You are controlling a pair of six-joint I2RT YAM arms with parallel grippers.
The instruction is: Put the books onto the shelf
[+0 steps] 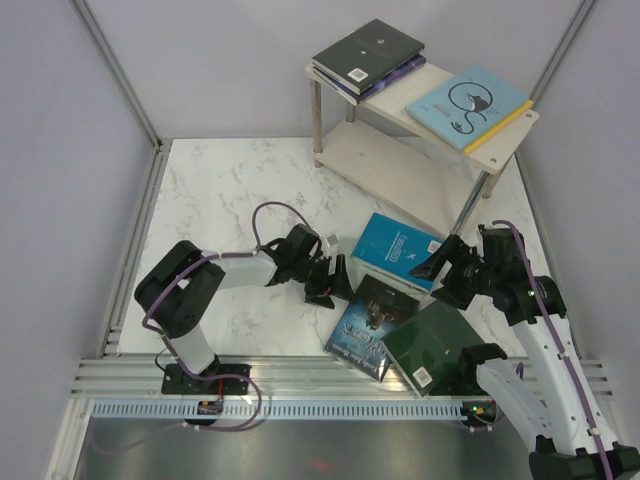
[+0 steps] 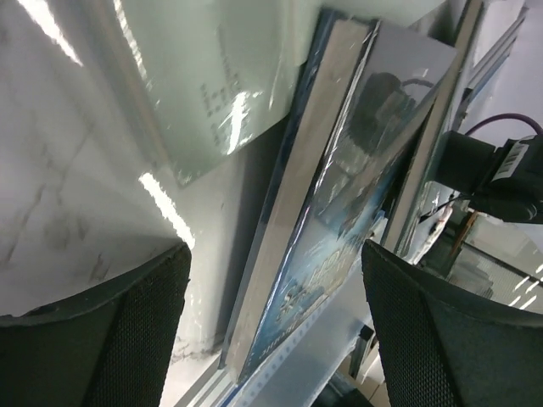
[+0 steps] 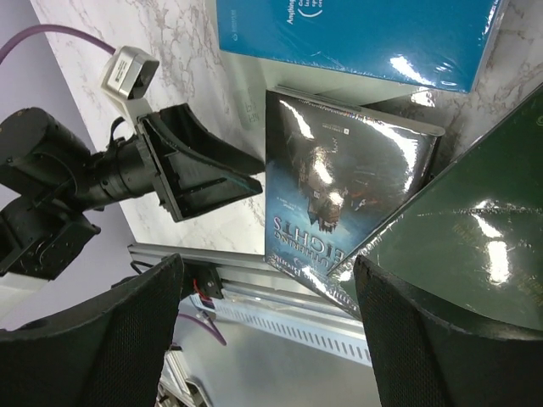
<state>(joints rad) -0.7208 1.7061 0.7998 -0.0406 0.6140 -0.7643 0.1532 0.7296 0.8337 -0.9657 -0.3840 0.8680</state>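
Observation:
The open fingers of my left gripper slide to the right in the top view next, around the dark blue book's uncovered edge (image 1: 345,310) (image 2: 293,212).
The cream two-tier shelf (image 1: 392,172) stands at the back right. Its top board carries a black book (image 1: 368,48) lying on a purple one, and a pale blue book (image 1: 468,103) lying on a yellow one. On the table lie a cyan book (image 1: 397,248), a dark blue book (image 1: 368,318) and a dark green book (image 1: 435,345), which overlap. My left gripper (image 1: 333,283) is open and low at the dark blue book's (image 2: 339,229) left edge. That edge lies between its fingers (image 2: 110,339). My right gripper (image 1: 437,280) hangs open over the dark blue (image 3: 339,186), cyan (image 3: 356,34) and dark green (image 3: 475,246) books and holds nothing.
An aluminium rail (image 1: 330,378) and a slotted cable duct run along the table's near edge, just below the dark blue and green books. Grey walls close in the marble table (image 1: 230,190). In the right wrist view my left gripper (image 3: 204,174) points at the dark blue book.

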